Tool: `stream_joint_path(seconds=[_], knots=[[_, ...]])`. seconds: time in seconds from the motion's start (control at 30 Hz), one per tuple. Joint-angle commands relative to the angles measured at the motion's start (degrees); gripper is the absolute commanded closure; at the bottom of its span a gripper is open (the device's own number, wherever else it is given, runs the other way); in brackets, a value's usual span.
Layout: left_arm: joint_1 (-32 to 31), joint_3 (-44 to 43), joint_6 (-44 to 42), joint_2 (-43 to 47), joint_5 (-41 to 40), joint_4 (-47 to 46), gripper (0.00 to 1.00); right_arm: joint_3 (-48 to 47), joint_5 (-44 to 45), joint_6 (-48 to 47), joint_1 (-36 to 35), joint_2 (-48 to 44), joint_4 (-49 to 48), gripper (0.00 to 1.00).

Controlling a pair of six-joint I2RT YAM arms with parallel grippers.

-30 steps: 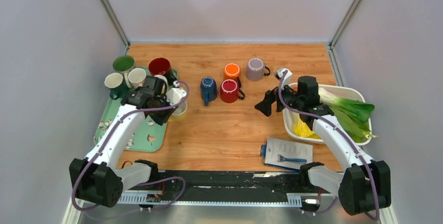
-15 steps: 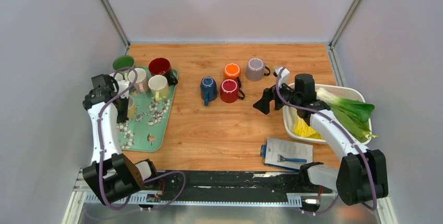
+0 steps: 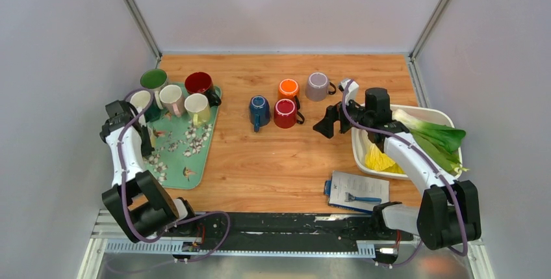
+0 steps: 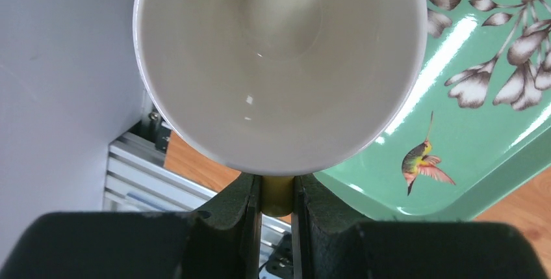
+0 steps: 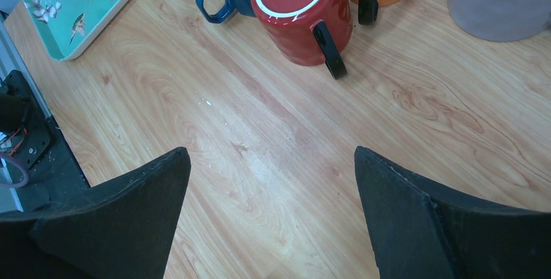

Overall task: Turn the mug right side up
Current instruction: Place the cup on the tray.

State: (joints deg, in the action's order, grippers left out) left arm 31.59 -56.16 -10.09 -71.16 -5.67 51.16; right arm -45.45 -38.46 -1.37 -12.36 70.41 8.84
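Note:
I will next use my left gripper to move the cream mug [image 4: 279, 58] slightly away from my base, and then lower the mug onto the green floral tray.
My left gripper [image 4: 276, 194] is shut on the yellow handle of a cream mug [image 4: 279, 58]. The mug's open mouth faces the wrist camera, over the left edge of the green floral tray [image 4: 481, 116]. In the top view the left gripper [image 3: 148, 134] sits at the tray's left side, and the held mug is mostly hidden under the arm. My right gripper [image 3: 328, 123] is open and empty over bare wood [image 5: 273, 181]. Just beyond it a red mug [image 5: 301, 15] stands bottom up, with a blue [image 3: 258, 110], an orange [image 3: 288, 88] and a grey mug [image 3: 317, 86] around it.
Several upright mugs stand at the back of the tray [image 3: 170, 162], among them a green [image 3: 154, 79] and a dark red one [image 3: 198, 82]. A white bin [image 3: 364, 155] with leafy greens sits at the right. A booklet with a blue tool [image 3: 358, 190] lies near the front.
My left arm has swung from the tray's right edge to its left side, carrying the mug. My right gripper has edged slightly toward the mugs, still open.

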Motion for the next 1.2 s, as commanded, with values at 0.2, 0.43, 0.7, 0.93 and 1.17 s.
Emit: stream_joint_path(seconds=[0.2, 0.43, 0.7, 0.93, 1.17], knots=[[0.6, 0.1, 7.0, -4.0, 2.9, -10.3, 1.00, -1.9, -0.4, 0.2, -0.3, -0.6, -2.2, 0.00], [0.6, -1.1, 7.4, -8.4, 3.0, -13.6, 1.00, -0.6, -0.3, 0.1, -0.4, -1.6, -2.1, 0.00], [0.6, -3.8, 9.1, -13.3, 3.7, -15.3, 1.00, 0.3, 0.0, -0.1, -0.3, -2.5, -2.2, 0.00], [0.5, -5.2, 9.4, -14.4, 4.9, -12.4, 0.67, 1.3, 0.3, -0.3, -0.3, -3.4, -2.0, 0.00], [0.5, -5.6, 8.2, -11.0, 3.7, -10.0, 0.49, 1.2, 0.2, -0.5, -0.3, -3.0, -2.1, 0.00]])
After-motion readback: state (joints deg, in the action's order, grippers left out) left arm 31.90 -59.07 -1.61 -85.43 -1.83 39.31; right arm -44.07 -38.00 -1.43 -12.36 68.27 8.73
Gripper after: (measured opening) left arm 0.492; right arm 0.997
